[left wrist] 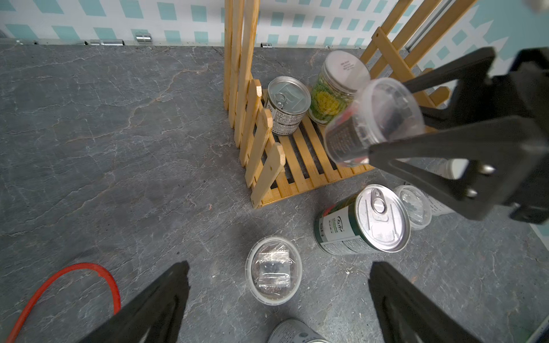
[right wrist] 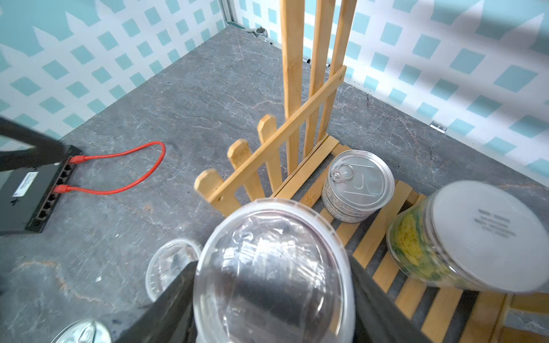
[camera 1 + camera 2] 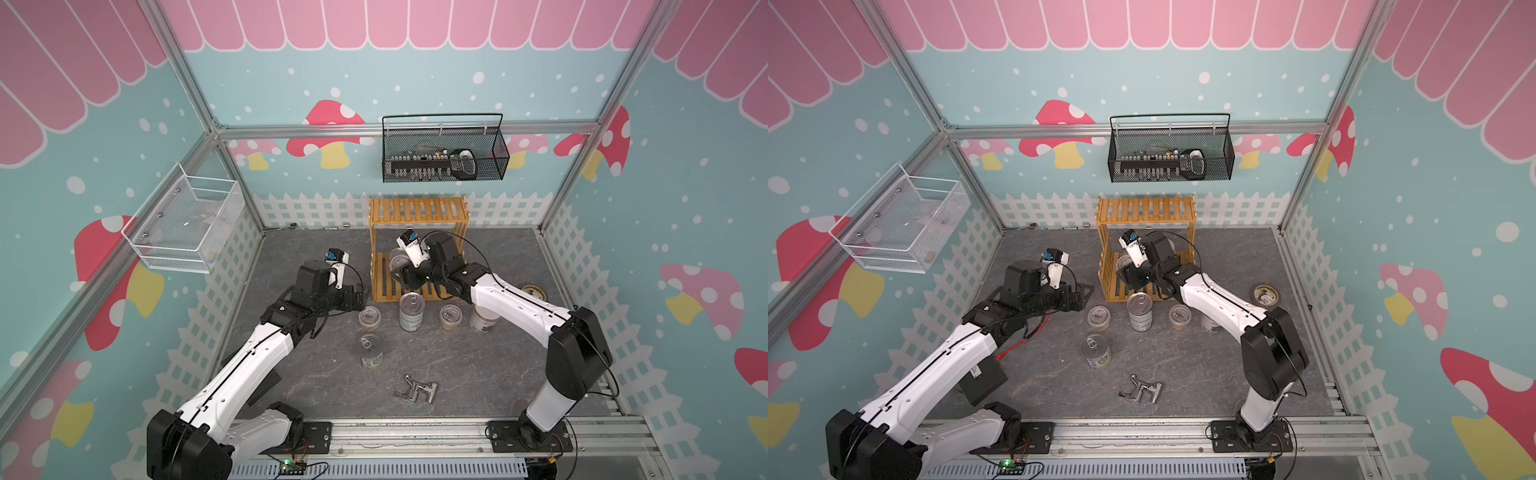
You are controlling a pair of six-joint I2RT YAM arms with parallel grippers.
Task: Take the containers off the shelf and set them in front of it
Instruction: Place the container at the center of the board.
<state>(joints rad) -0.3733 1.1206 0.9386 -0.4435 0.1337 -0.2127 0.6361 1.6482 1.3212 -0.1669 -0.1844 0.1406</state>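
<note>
The spot on the tabletop (image 3: 414, 356) beside the nearer can is bare, so my right gripper needs to move back past the front tin can and down to release the cup there.
My right gripper (image 2: 273, 297) is shut on a clear lidded cup (image 2: 273, 273), held just above the front left of the wooden shelf's (image 3: 417, 212) lower tier. In the left wrist view that cup (image 1: 374, 118) sits between the black fingers. A tin can (image 2: 359, 184) and a white-lidded jar (image 2: 475, 237) stand on the lower tier. In front of the shelf stand a clear cup (image 3: 369, 318), a tin can (image 3: 412, 311), another cup (image 3: 450, 316), a white jar (image 3: 484, 320) half under the right arm, and a nearer can (image 3: 370, 351). My left gripper (image 1: 279, 267) hangs open above the left cup.
A metal part (image 3: 415, 390) lies near the front. A flat round tin (image 3: 533, 292) sits right of the shelf. A black switch (image 2: 26, 193) with a red cable (image 1: 74, 273) lies under the left arm. A black mesh basket (image 3: 444, 153) and a white wire basket (image 3: 187, 224) hang on the walls.
</note>
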